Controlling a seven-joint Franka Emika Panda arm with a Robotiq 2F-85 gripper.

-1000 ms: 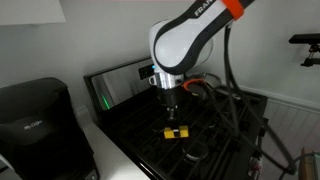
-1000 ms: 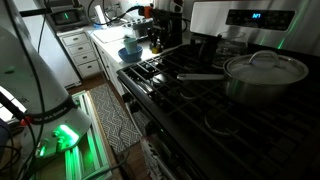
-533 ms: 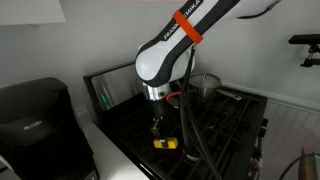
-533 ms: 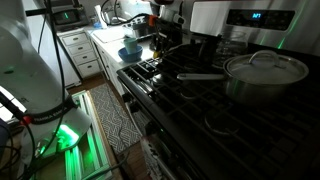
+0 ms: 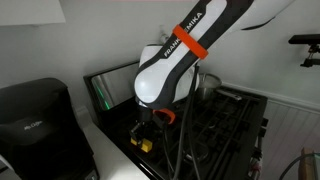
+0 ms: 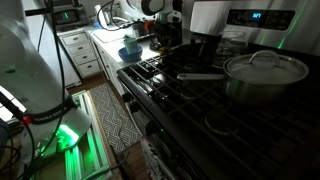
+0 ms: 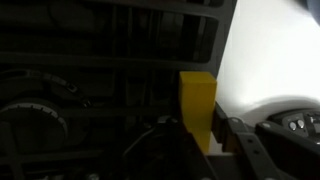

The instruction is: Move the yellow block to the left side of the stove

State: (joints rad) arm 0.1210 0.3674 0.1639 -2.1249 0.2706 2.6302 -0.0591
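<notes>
My gripper will next move the yellow block away from the stove's edge by the white counter, farther over the grates (image 5: 165, 149) (image 7: 137, 103), and turn slightly.
The yellow block (image 7: 197, 105) is held between my gripper's fingers in the wrist view, with a dark finger (image 7: 222, 132) against its right face. In an exterior view the block (image 5: 145, 143) shows as a small yellow spot under my gripper (image 5: 146, 138), low over the stove's (image 5: 215, 125) dark grates near its edge by the white counter. My gripper is shut on the block. In an exterior view (image 6: 160, 22) the gripper is far off and small at the stove's (image 6: 230, 105) far end; the block is a tiny yellow spot there.
A black coffee maker (image 5: 35, 120) stands on the white counter beside the stove. A steel pot with a lid (image 6: 265, 72) sits on a burner, a clear glass carafe (image 6: 195, 68) behind it. The back panel has a blue display (image 6: 254, 16). A blue bowl (image 6: 130, 52) sits on the far counter.
My gripper has carried the yellow block across the grates toward the coffee-maker side of the stove and lower. The arm now leans over that side.
</notes>
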